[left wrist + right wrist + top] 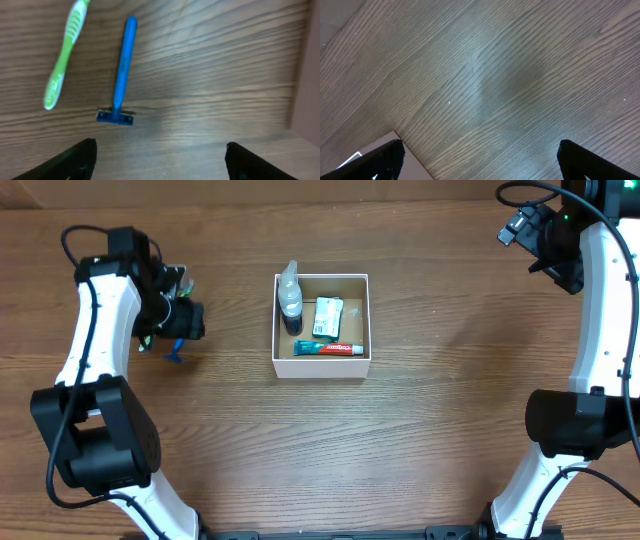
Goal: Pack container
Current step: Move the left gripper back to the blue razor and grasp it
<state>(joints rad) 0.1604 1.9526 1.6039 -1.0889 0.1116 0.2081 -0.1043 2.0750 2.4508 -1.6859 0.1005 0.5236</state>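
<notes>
The razor's handle by its head (178, 346) (119, 97) is below the left gripper, to the left in the wrist view, and it fits between the gripper's fingers, so the left gripper will lower there.
The container (320, 367), a square white box with a brown floor, sits mid-table. In it lie a clear bottle (290, 300), a green-and-white soap packet (328, 316) and a toothpaste tube (328, 349). My left gripper (186, 320) hovers left of the box, open and empty (160, 160). A blue razor (121, 75) lies on the table just ahead of it and also shows overhead (176, 352). A green toothbrush (62, 60) lies beside the razor. My right gripper (538, 240) is open and empty (480, 157), high at the far right.
The wood table (450, 410) surrounds the box. A white flat corner (350, 157) shows at the lower left of the right wrist view; I cannot tell what it is. Both arm bases stand at the front edge.
</notes>
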